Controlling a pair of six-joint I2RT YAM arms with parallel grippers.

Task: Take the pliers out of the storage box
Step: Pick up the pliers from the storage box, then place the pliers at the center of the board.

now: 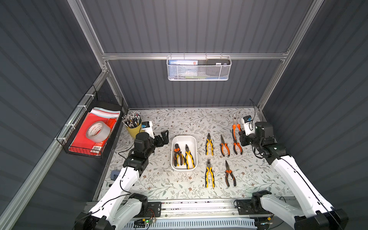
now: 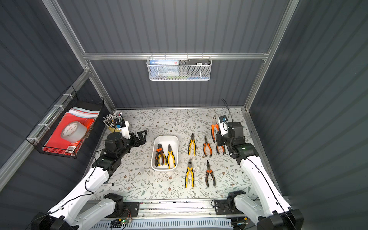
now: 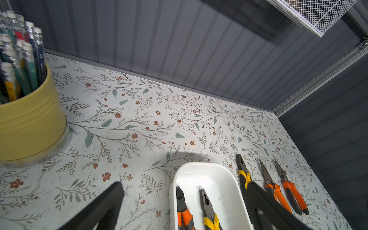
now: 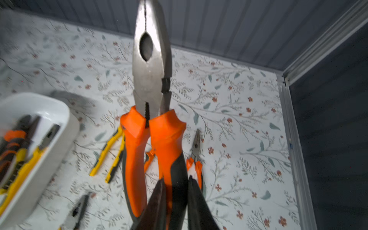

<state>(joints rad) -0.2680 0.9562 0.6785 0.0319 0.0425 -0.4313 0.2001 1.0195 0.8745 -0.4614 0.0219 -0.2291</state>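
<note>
The bare tabletop beside the near row's orange pair is empty, so the robot's right gripper will next move back and down to that spot and release the large pliers.
The white storage box (image 1: 184, 140) (image 2: 167, 139) sits mid-table. Inside it lie orange-and-black pliers (image 1: 177, 156) (image 3: 184, 211) and yellow-and-black pliers (image 1: 189, 157) (image 3: 209, 209). My left gripper (image 1: 164, 135) (image 3: 185, 186) hovers open just left of the box's far end, holding nothing. At the back right, my right gripper (image 1: 242, 137) (image 4: 176, 179) is shut on one handle of large orange-and-black pliers (image 1: 235, 129) (image 4: 151, 83). Their grey nose points toward the back wall. They hang above the table in the right wrist view.
Several pliers lie in rows right of the box, among them a yellow pair (image 1: 209, 145) and a long-nosed orange pair (image 1: 230, 175). A yellow pencil cup (image 1: 133, 131) stands behind my left arm. A black wire basket (image 1: 79, 147) and a white mesh basket (image 1: 199, 73) hang on the walls.
</note>
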